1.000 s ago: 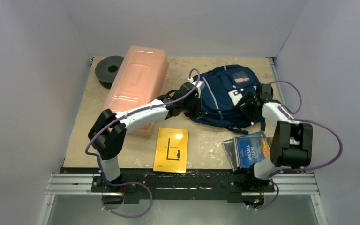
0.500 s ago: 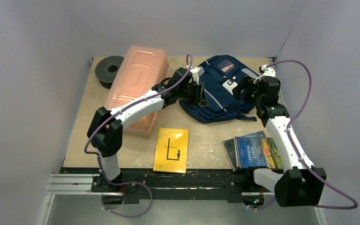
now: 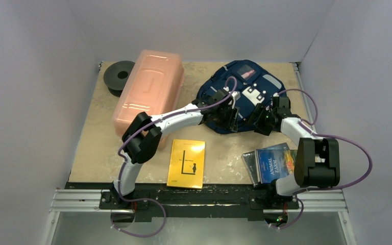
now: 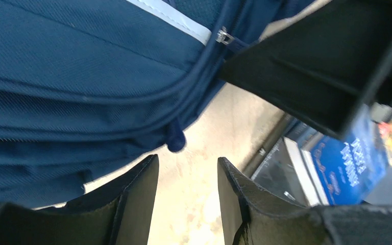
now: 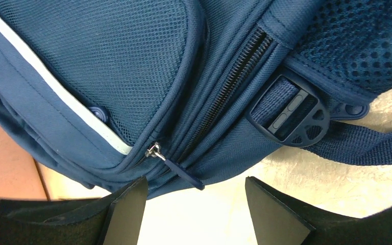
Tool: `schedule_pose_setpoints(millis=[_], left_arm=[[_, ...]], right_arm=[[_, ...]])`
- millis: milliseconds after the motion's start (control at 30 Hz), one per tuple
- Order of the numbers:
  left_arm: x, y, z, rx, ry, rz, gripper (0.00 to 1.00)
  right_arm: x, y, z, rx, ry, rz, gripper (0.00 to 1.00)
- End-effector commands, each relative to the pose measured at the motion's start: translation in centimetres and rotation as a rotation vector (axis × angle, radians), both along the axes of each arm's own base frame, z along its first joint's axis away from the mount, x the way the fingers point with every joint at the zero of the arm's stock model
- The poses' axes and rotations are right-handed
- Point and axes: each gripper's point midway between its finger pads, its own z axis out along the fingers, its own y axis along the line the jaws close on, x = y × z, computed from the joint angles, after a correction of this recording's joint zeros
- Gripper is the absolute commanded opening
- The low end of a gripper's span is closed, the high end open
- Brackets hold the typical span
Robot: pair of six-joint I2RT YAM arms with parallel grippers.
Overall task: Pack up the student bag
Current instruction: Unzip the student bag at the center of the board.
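The blue zip pull [image 4: 175, 141] at the bag's near edge is still beyond my left gripper's fingers, so I will ease that gripper toward it next until they straddle it.
The student bag [image 3: 240, 89], a navy backpack with light grey stripes, lies flat at the back of the table. My left gripper [image 3: 229, 116] hovers at its near left edge. In the left wrist view this gripper [image 4: 188, 171] is open, with bare table between the fingers and a blue zip pull [image 4: 175, 141] just beyond the tips. My right gripper [image 3: 262, 120] sits at the bag's near right edge. It [image 5: 194, 190] is open wide and empty, and a zip pull [image 5: 182, 174] hangs just above the gap, next to a plastic buckle [image 5: 291, 116].
A long pink box [image 3: 149, 94] lies left of the bag, with a black spool [image 3: 118, 76] to its left. A yellow book [image 3: 186, 163] rests near the front centre. A blue book stack [image 3: 274, 163] lies at the front right, beside the right arm.
The left gripper has opened and let go of the bag, then shifted right along its near edge. The bag now lies farther back and flatter. The right arm has swung back down to the bag's near edge.
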Motion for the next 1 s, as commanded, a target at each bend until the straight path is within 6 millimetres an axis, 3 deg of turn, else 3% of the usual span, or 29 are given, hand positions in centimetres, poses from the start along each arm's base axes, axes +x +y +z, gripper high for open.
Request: schedule_pose_setpoints(millis=[0, 267, 567, 667, 733, 833, 967], left_arm=[[2.5, -0.2, 0.6, 0.034, -0.080, 0.025, 0.45], [3.7, -0.6, -0.8, 0.079, -0.101, 0.044, 0.41], [2.6, -0.5, -2.6, 0.125, -0.071, 0.021, 0.39], [2.8, -0.2, -3.3, 0.147, -0.090, 0.028, 0.30], [3.2, 0.2, -3.4, 0.168, -0.111, 0.027, 0.17], [4.1, 1.1, -1.3, 0.182, -0.183, 0.053, 0.00], [4.6, 1.3, 4.0, 0.090, -0.298, 0.072, 0.00]], right_arm=[[1.6, 0.2, 2.7, 0.009, -0.106, 0.035, 0.74], [1.4, 0.1, 3.0, -0.007, -0.115, 0.061, 0.74], [1.7, -0.5, 4.0, -0.048, -0.129, 0.065, 0.73], [1.5, -0.5, 4.3, -0.048, -0.134, 0.063, 0.73], [1.3, -0.8, 4.5, -0.067, -0.140, 0.061, 0.73], [0.9, -1.3, 5.3, -0.127, -0.190, 0.091, 0.72], [1.1, -2.0, 7.8, -0.384, -0.282, 0.111, 0.72]])
